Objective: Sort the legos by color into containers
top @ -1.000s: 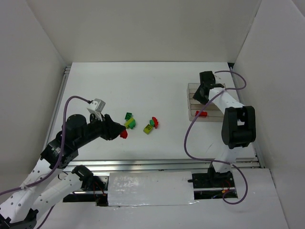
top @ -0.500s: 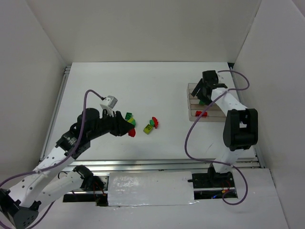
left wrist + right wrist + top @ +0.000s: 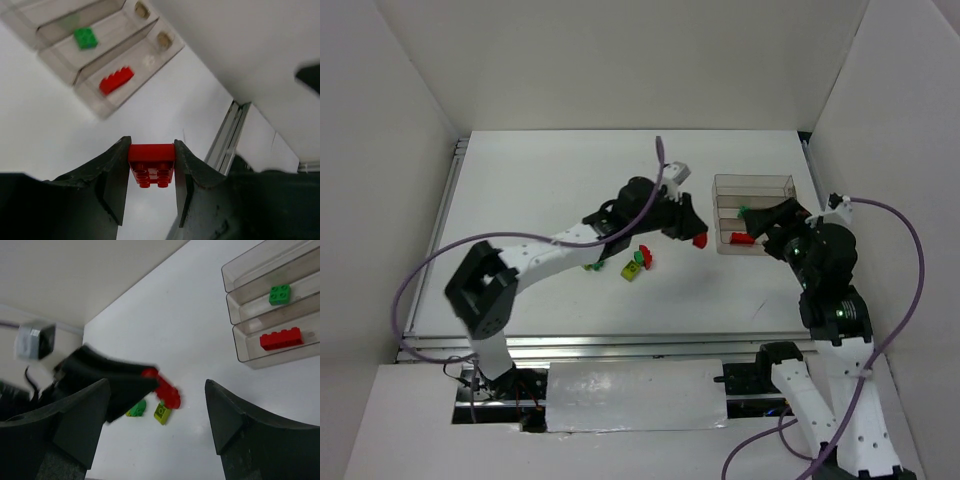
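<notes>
I should next move the red lego in my left gripper to the right in the top view, over the tray's near section, which already has a red lego in it, and then open.
My left gripper is shut on a red lego, held just left of the clear tray of containers. In the left wrist view the tray lies ahead, upper left. One compartment holds a red lego, the one behind it a green lego. My right gripper hangs open and empty at the tray's near right. The right wrist view looks past its wide jaws at the tray, the green lego and the red lego.
Loose legos lie mid-table: a red, green and yellow-green cluster, and more partly under the left arm. The right wrist view shows a yellow-green brick and a green one. White walls enclose the table.
The left arm swung right from the loose pile to beside the tray, carrying the red lego. The right gripper opened and drew back from over the tray; a green lego now shows there.
</notes>
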